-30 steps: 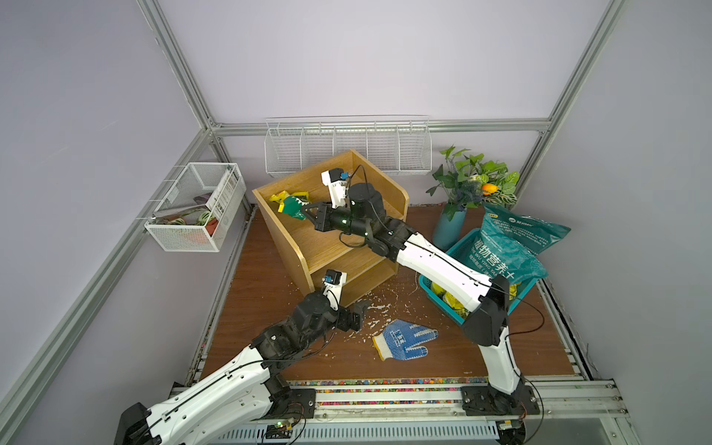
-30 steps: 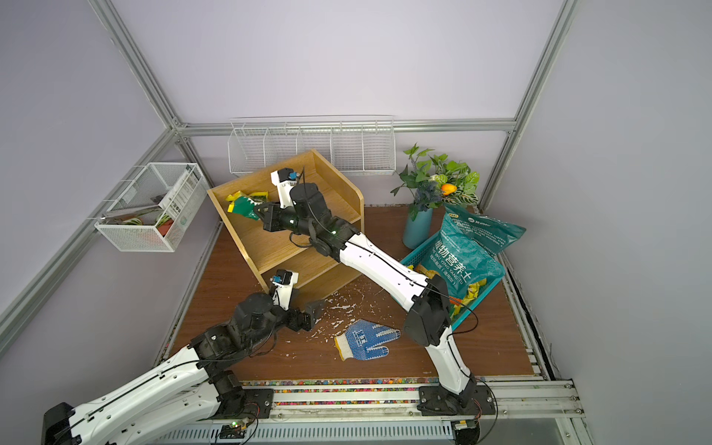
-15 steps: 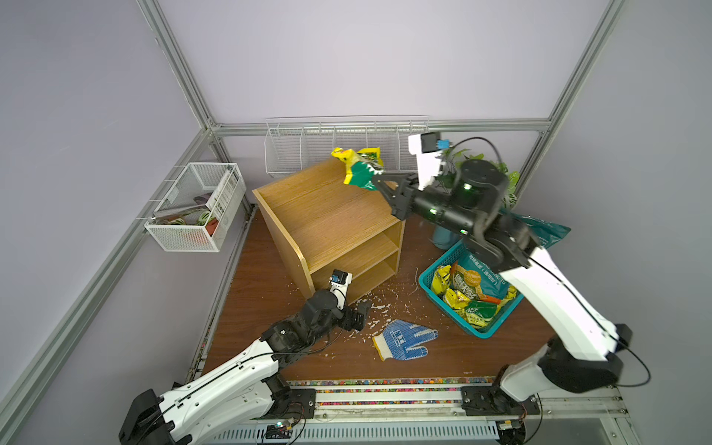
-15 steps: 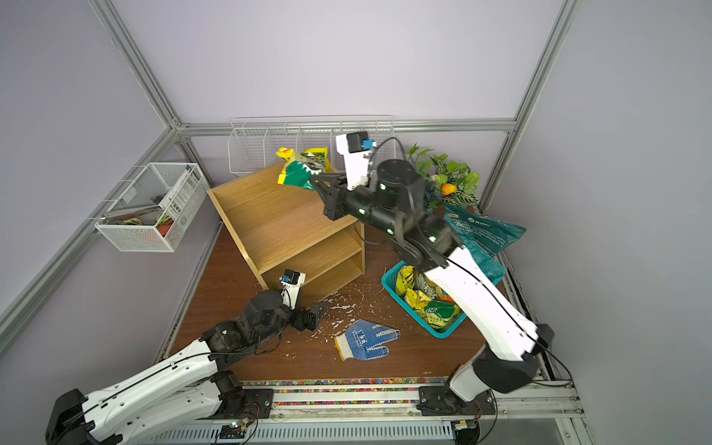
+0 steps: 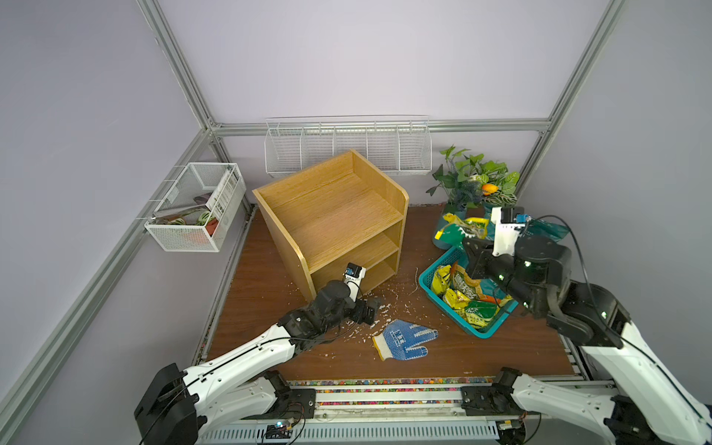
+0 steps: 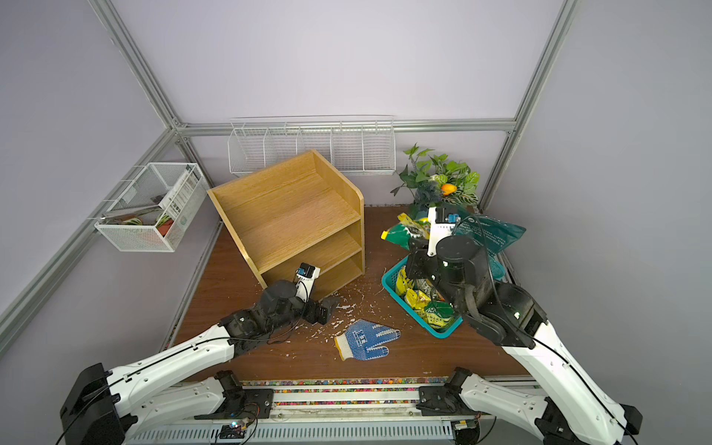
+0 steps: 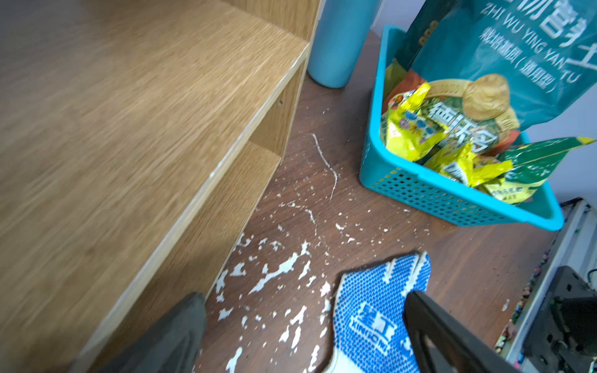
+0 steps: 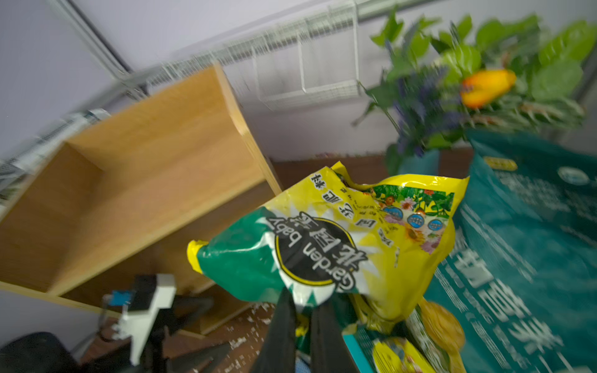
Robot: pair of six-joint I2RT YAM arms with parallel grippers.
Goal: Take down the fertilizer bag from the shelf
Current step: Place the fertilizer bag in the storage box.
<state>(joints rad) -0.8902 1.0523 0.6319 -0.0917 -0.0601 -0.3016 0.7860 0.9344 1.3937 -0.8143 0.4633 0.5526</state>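
Note:
My right gripper should next lower the bag into the gap behind the yellow-green packets in the teal basket (image 5: pixel 481 333), below the gripper, and release the bag's lower edge.
The fertilizer bag (image 5: pixel 460 229), yellow and green with a black oval label, hangs in the air off the shelf, above the back of the teal basket (image 5: pixel 481 333). My right gripper (image 8: pixel 303 300) is shut on the bag's (image 8: pixel 323 239) lower edge. The oak shelf (image 5: pixel 335 215) stands at the back middle, and its top tier is bare in both top views. My left gripper (image 7: pixel 305 298) is open, low over the floor at the shelf's (image 7: pixel 129 113) front corner, with nothing between its fingers.
The teal basket (image 7: pixel 420 193) holds several yellow-green packets, and a large teal bag (image 6: pixel 497 231) stands in it at the back. A blue dotted glove (image 5: pixel 404 339) lies on the floor among white flakes. A potted plant (image 5: pixel 476 181) stands at the back right. White wire baskets (image 5: pixel 346 146) hang on the walls.
My right arm has swung right from the shelf top with the bag in its grip, to above the basket. The left arm has barely moved.

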